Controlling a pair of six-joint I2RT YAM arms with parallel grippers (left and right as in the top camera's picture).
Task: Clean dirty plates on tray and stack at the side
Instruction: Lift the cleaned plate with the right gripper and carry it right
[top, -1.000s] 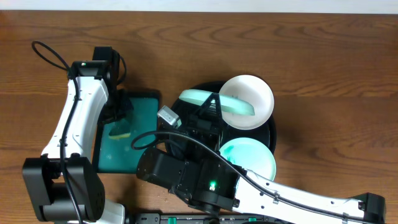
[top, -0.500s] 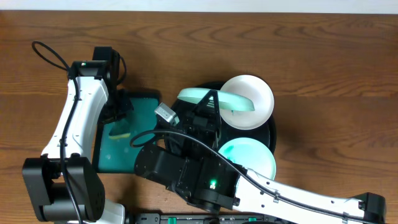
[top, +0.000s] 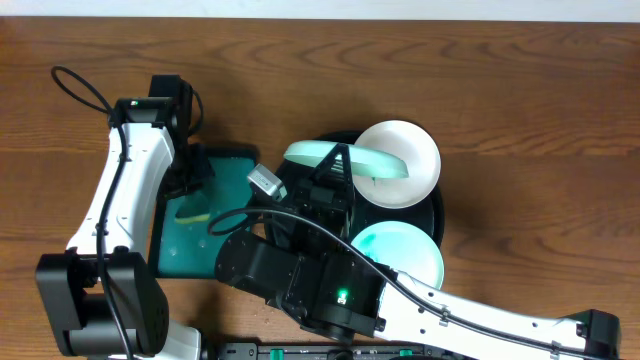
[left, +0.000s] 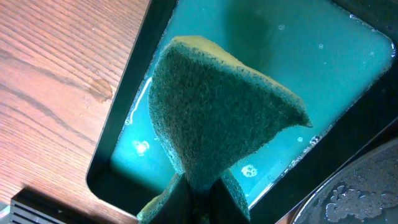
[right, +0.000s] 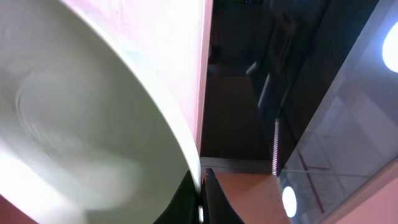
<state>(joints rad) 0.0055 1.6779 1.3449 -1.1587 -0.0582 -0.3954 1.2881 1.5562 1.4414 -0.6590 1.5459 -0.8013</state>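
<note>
My right gripper carries the pale-mint plate past the white plate next, turning it flat and down onto the table beyond, because that wood is empty.
My right gripper (top: 338, 168) is shut on the rim of a pale-mint plate (top: 345, 160), which it holds tilted on edge above the black tray (top: 441, 215). In the right wrist view the plate (right: 93, 124) fills the left side, its rim pinched between the jaws of the right gripper (right: 200, 186). A white plate (top: 405, 165) lies at the back of the tray. A teal-smeared plate (top: 400, 252) lies at its front, partly under my right arm. My left gripper (left: 199, 202) is shut on a green-and-yellow sponge (left: 217, 112) over the teal rectangular tray (left: 348, 68).
The teal rectangular tray (top: 232, 170) holds soapy teal liquid and sits just left of the black tray, whose wet rim (left: 364, 193) shows in the left wrist view. My left arm (top: 130, 190) stretches along the table's left side. Brown wood tabletop (top: 520, 90) surrounds both trays.
The held plate and my right gripper have shifted slightly left and tipped a little more upright. The left arm and sponge have not moved.
</note>
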